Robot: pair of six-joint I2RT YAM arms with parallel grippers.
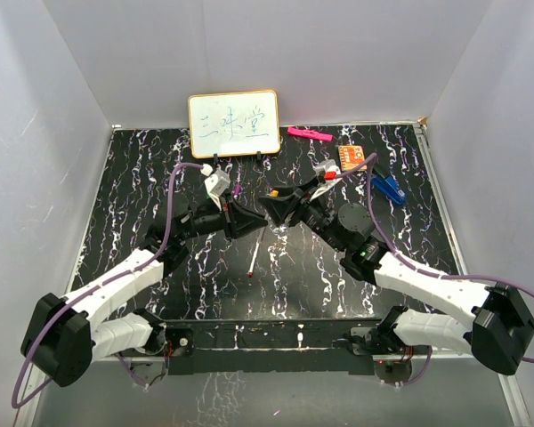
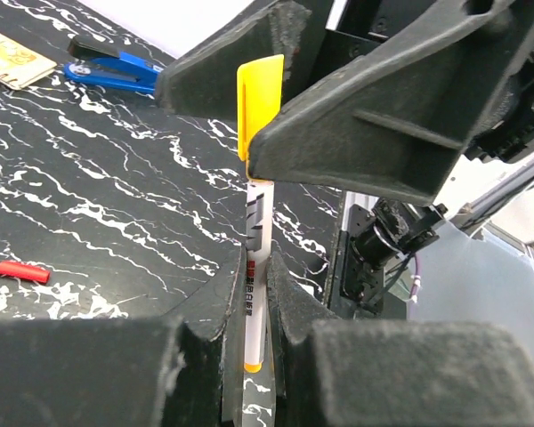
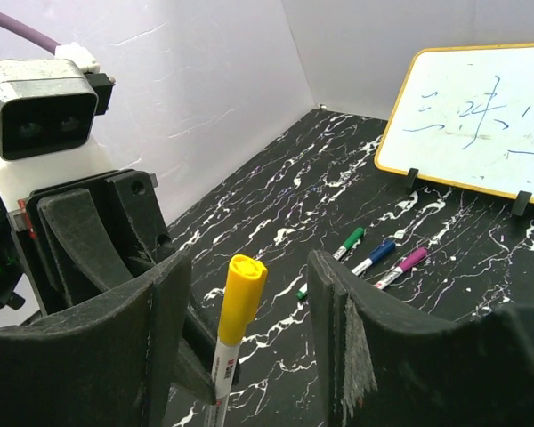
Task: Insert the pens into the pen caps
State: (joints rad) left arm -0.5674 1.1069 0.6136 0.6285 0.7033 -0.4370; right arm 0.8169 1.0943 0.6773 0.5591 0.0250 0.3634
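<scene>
I need to lower my left gripper toward the left in the top view and tip its white pen flat to let it go beside the purple capped pen [image 1: 241, 191], because the white pen is capped too.
My left gripper [image 2: 256, 298] is shut on a white pen [image 2: 256, 267] and holds it upright above the table. A yellow cap [image 2: 260, 98] sits on the pen's top end. My right gripper [image 3: 249, 267] is open, and the yellow cap [image 3: 241, 298] stands between its fingers, closer to one finger [image 3: 160, 338]. In the top view the two grippers, left [image 1: 247, 216] and right [image 1: 274, 206], meet at mid-table. A white pen with a red tip [image 1: 254, 256] lies in front of them. A loose red cap [image 2: 22, 271] lies on the table.
Green [image 3: 347, 242], blue [image 3: 375, 256] and purple [image 3: 403, 264] capped pens lie side by side near the whiteboard [image 1: 234, 124]. A pink bar [image 1: 309, 134], an orange card [image 1: 354, 157] and a blue stapler [image 1: 389, 188] lie at the back right. White walls enclose the table.
</scene>
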